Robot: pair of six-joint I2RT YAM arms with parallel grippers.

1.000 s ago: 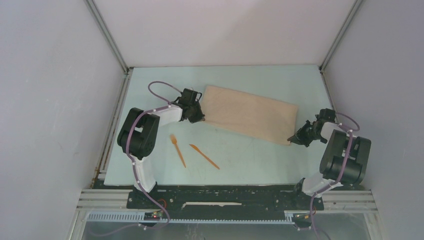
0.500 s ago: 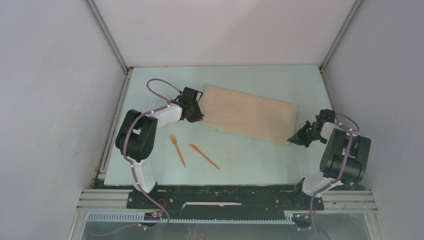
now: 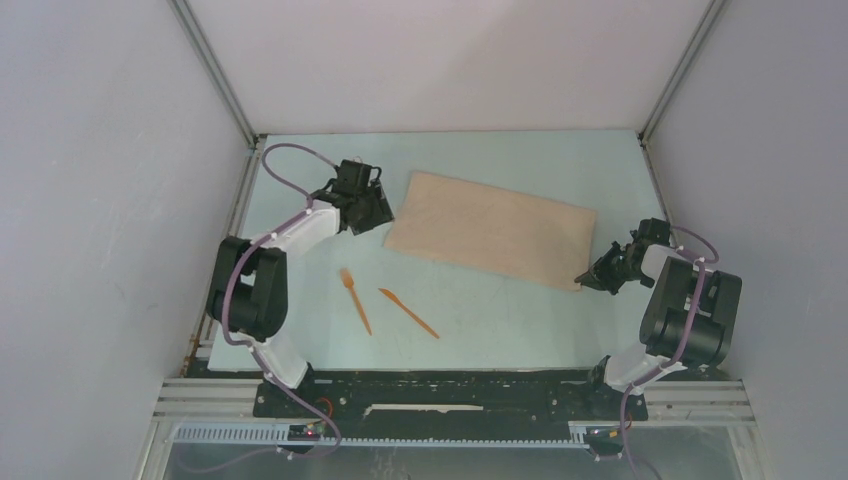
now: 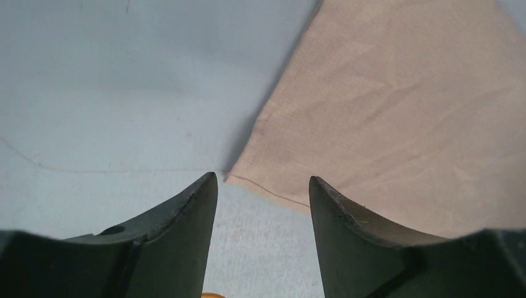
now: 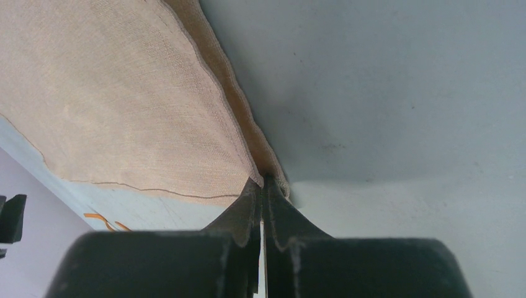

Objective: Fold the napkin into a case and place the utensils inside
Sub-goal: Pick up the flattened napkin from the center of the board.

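My left gripper moves down and back onto the napkin's near corner by the fork next to close, as my right gripper pinches the napkin's other near corner.
The beige napkin (image 3: 490,228) lies folded into a long rectangle across the middle of the table, slanting down to the right. My left gripper (image 3: 378,212) stands open just left of its left end, apart from the cloth. In the left wrist view the napkin's near corner (image 4: 384,112) lies flat ahead of the open gripper (image 4: 262,186), with nothing between the fingers (image 4: 192,214). My right gripper (image 3: 585,277) is shut on the napkin's near right corner; its shut tips (image 5: 265,184) pinch the layered edge (image 5: 124,105). The orange fork (image 3: 355,300) and knife (image 3: 408,312) lie side by side in front of the napkin.
Grey enclosure walls stand close on the left (image 3: 110,200), right (image 3: 770,160) and back. The pale mat (image 3: 500,320) ends at a black rail (image 3: 450,395) by the arm bases.
My left gripper has opened, let go of the napkin's left end and drawn back to the left and away. The freed corner has settled flat. The right gripper has kept its grip.
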